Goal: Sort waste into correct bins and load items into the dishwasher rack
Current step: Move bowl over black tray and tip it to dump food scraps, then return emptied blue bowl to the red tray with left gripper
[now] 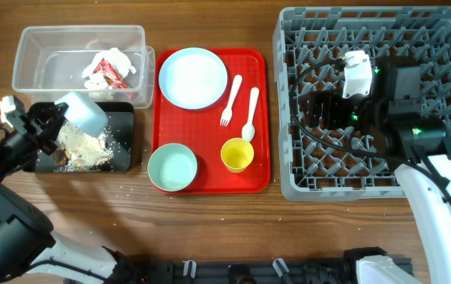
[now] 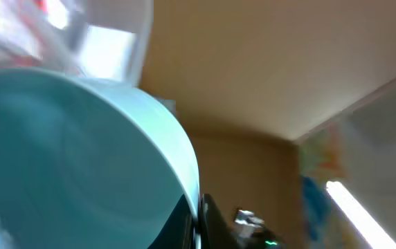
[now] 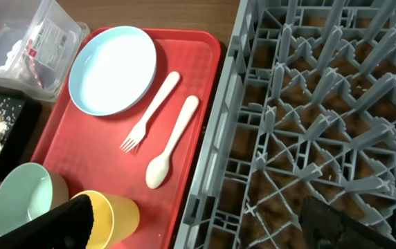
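Observation:
The tipped bowl is empty; my left gripper needs to turn it upright and lower it onto the red tray beside the pale blue plate.
My left gripper (image 1: 56, 122) is shut on the rim of the pale blue-white bowl (image 1: 83, 111) and holds it tipped on its side over the black tray (image 1: 123, 118). Crumbly food scraps (image 1: 83, 147) lie in that tray. In the left wrist view the bowl (image 2: 66, 152) fills the left, and the fingers (image 2: 199, 220) pinch its edge. The clear tub (image 1: 44, 47) holds the red-and-white wrapper and tissue (image 1: 109, 69). My right gripper (image 1: 314, 109) hovers open and empty over the grey dishwasher rack (image 1: 446, 47); its fingers (image 3: 205, 228) are above the rack's left side (image 3: 219, 159).
The red tray (image 1: 261, 118) holds the pale blue plate (image 1: 193, 76), white fork (image 1: 230, 100), white spoon (image 1: 250, 114), mint green bowl (image 1: 172, 167) and yellow cup (image 1: 237, 155). Scattered crumbs lie on the wood table in front of the black tray.

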